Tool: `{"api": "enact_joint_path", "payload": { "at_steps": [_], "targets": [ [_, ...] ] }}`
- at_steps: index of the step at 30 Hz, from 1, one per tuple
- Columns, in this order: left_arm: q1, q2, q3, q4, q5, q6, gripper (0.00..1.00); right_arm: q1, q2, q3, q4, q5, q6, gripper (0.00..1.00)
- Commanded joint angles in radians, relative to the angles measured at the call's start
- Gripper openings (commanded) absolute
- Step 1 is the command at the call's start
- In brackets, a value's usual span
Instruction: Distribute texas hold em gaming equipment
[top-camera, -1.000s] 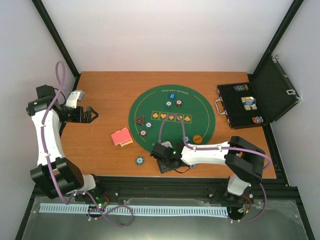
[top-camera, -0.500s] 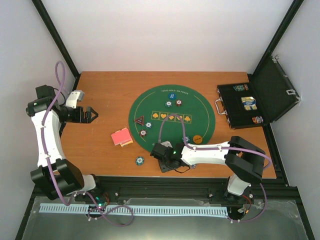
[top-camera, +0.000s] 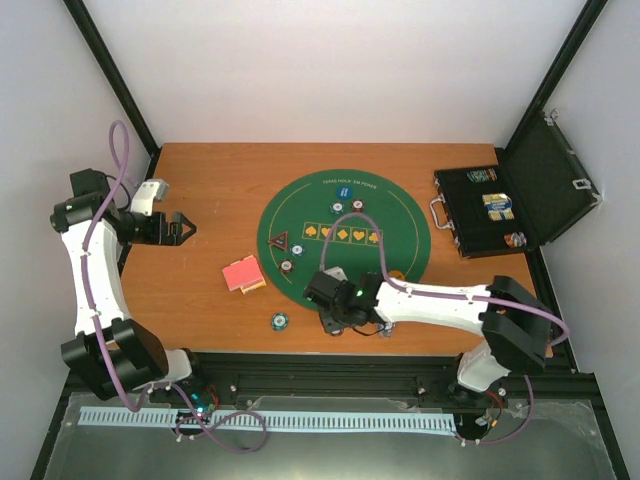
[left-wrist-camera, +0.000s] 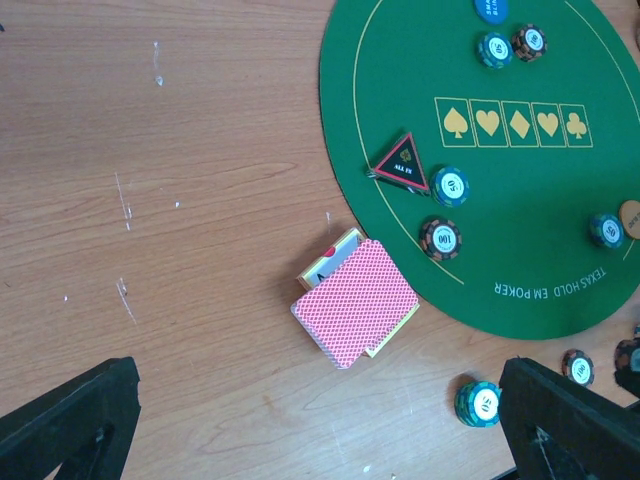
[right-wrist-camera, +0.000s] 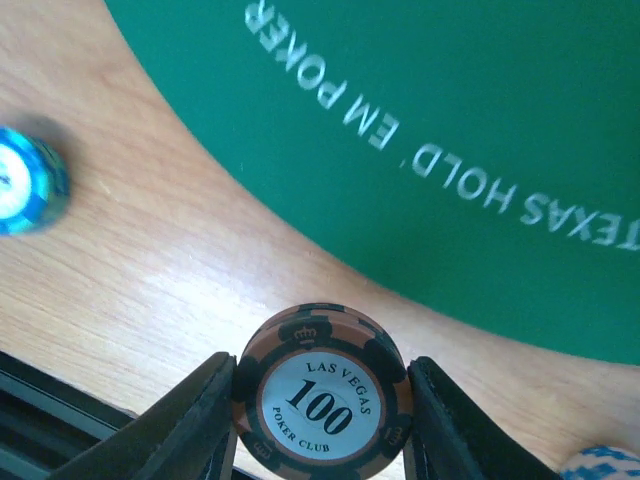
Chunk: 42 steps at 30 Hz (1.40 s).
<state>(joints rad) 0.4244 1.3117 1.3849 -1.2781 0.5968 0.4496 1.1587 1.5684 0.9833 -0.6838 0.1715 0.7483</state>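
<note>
My right gripper swings outward next, lowers the chip onto the felt by the orange button (top-camera: 397, 278) and releases it.
My right gripper (top-camera: 337, 312) (right-wrist-camera: 322, 400) is shut on a brown-and-black "100" poker chip (right-wrist-camera: 322, 392), held over the wood just off the near edge of the green felt mat (top-camera: 400, 250) (right-wrist-camera: 450, 100). A teal chip (top-camera: 281, 321) (left-wrist-camera: 478, 402) (right-wrist-camera: 20, 195) lies on the wood to its left. The pink-backed card deck (top-camera: 242, 273) (left-wrist-camera: 355, 300) lies left of the mat. On the mat are a black triangular marker (top-camera: 281, 240) (left-wrist-camera: 402, 165), a blue button (top-camera: 343, 191), an orange button (top-camera: 397, 278) and several chips (left-wrist-camera: 451, 186). My left gripper (top-camera: 185, 228) (left-wrist-camera: 320, 440) is open and empty, far left.
The black hinged case (top-camera: 500, 205) stands open at the right of the table with items inside. Two more chips (left-wrist-camera: 578, 367) lie on the wood by my right gripper. Side walls and black frame posts flank the table.
My right gripper has moved up from the table, with only a slight shift sideways. The left arm has not moved.
</note>
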Motion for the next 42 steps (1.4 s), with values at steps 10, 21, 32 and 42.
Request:
{"api": "enact_joint_path", "payload": {
  "at_steps": [10, 21, 32, 42],
  "targets": [
    [0.0, -0.005, 0.045, -0.019, 0.026, 0.014, 1.0, -0.347, -0.168, 0.032, -0.086, 0.049, -0.179, 0.36],
    [0.0, -0.006, 0.056, -0.02, 0.012, 0.018, 1.0, -0.625, 0.007, 0.079, 0.014, -0.028, -0.318, 0.37],
    [0.0, 0.009, 0.072, -0.018, 0.01, 0.014, 1.0, -0.661, 0.191, 0.179, 0.036, -0.059, -0.364, 0.36],
    [0.001, 0.011, 0.072, -0.018, 0.009, 0.014, 1.0, -0.677, 0.241, 0.16, 0.061, -0.071, -0.368, 0.36]
  ]
}}
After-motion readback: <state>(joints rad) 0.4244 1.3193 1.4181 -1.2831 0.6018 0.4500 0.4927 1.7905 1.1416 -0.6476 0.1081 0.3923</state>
